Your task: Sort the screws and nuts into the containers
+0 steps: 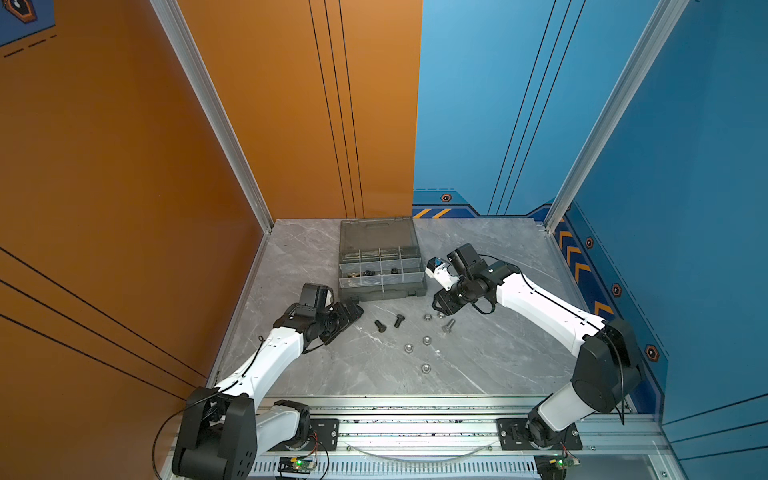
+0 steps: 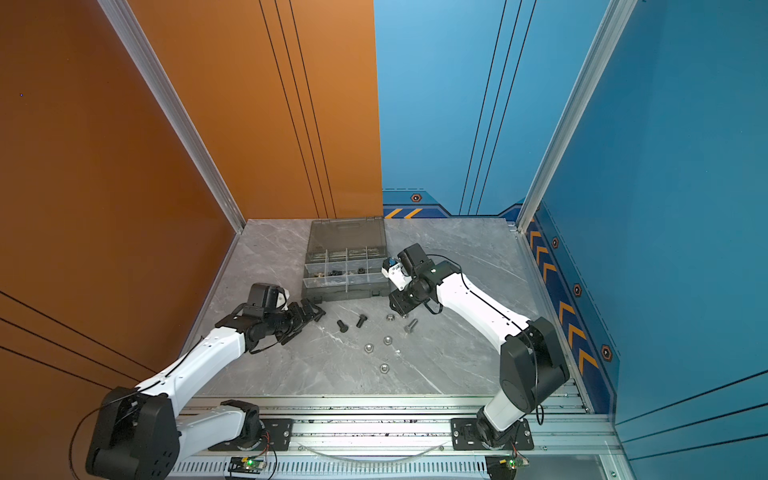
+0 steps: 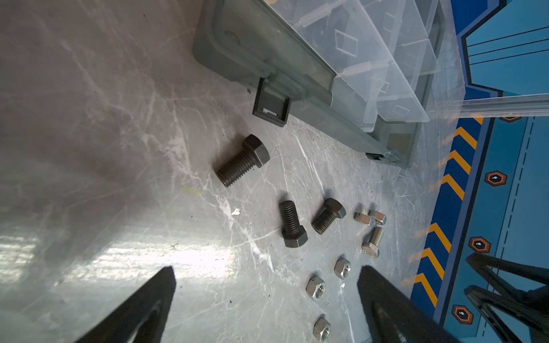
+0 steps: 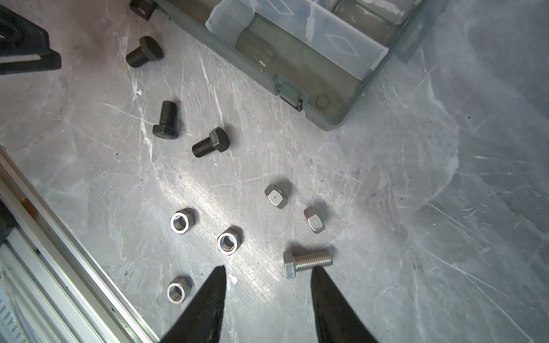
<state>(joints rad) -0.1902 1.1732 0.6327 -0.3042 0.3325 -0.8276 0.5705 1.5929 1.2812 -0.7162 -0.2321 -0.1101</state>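
I will next lower my open right gripper onto the silver nut (image 1: 428, 316) between the black screws and its neighbouring nut. The bare tabletop there leaves room for both fingers.
The dark grey organiser case (image 1: 376, 293) lies open at the back of the table, and its containers (image 1: 382, 266) hold a few small dark and brass pieces. Three black screws (image 3: 242, 160) (image 3: 292, 224) (image 3: 328, 215) lie in front of it. A silver screw (image 4: 307, 262) and several silver nuts (image 4: 181, 221) lie to their right. My left gripper (image 3: 266, 268) is wide open and low beside the case's front left corner, with the nearest black screw ahead of it. My right gripper (image 4: 269, 268) is open above the table with nothing between its fingers. The silver screw lies just past one fingertip.
The smoky lid (image 1: 376, 235) stands tilted back behind the case. An orange wall bounds the table on the left and a blue wall (image 1: 602, 291) on the right. An aluminium rail (image 1: 415, 415) runs along the front edge, carrying both arm bases.
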